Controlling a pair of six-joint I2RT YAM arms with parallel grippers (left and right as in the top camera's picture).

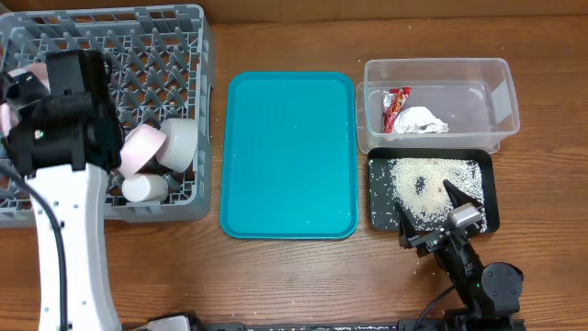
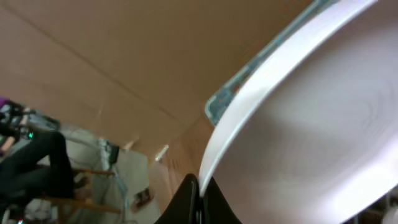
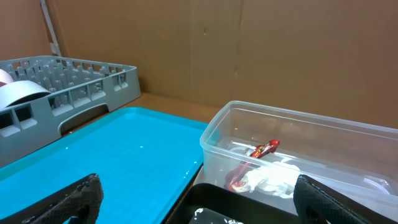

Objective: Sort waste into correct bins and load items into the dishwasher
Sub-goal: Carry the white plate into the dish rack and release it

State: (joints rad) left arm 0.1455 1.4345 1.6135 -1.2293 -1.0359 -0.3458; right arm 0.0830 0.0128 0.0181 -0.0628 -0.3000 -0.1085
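Observation:
My left gripper still holds the plate above the rack (image 1: pixel 184 37) space beside the pink bowl. That space is below, so my left gripper will next lower the plate toward that bowl and let go of the plate's rim.
My left gripper (image 2: pixel 200 200) is shut on the rim of the pale pink-white plate (image 2: pixel 311 143), held over the grey dish rack (image 1: pixel 184 37). In the overhead view the left arm (image 1: pixel 69 115) hides most of the plate (image 1: pixel 7 103). The pink bowl (image 1: pixel 141 147), the greenish-white bowl (image 1: pixel 181 142) and the white cup (image 1: pixel 145 188) lie in the rack. The clear tub (image 1: pixel 436 69) holds the red wrapper (image 1: pixel 395 103) and the paper wad (image 1: pixel 421 120). Rice (image 1: pixel 427 175) covers the black tray (image 1: pixel 490 198). My right gripper (image 1: pixel 427 204) is open and empty at that tray's front edge. No chopsticks show.
The teal tray (image 1: pixel 289 152) lies between the rack and the bins. A few rice grains (image 1: pixel 421 267) lie on the wooden table by the right arm. In the right wrist view the tub (image 3: pixel 292 140) and the teal tray (image 3: pixel 124 162) lie ahead.

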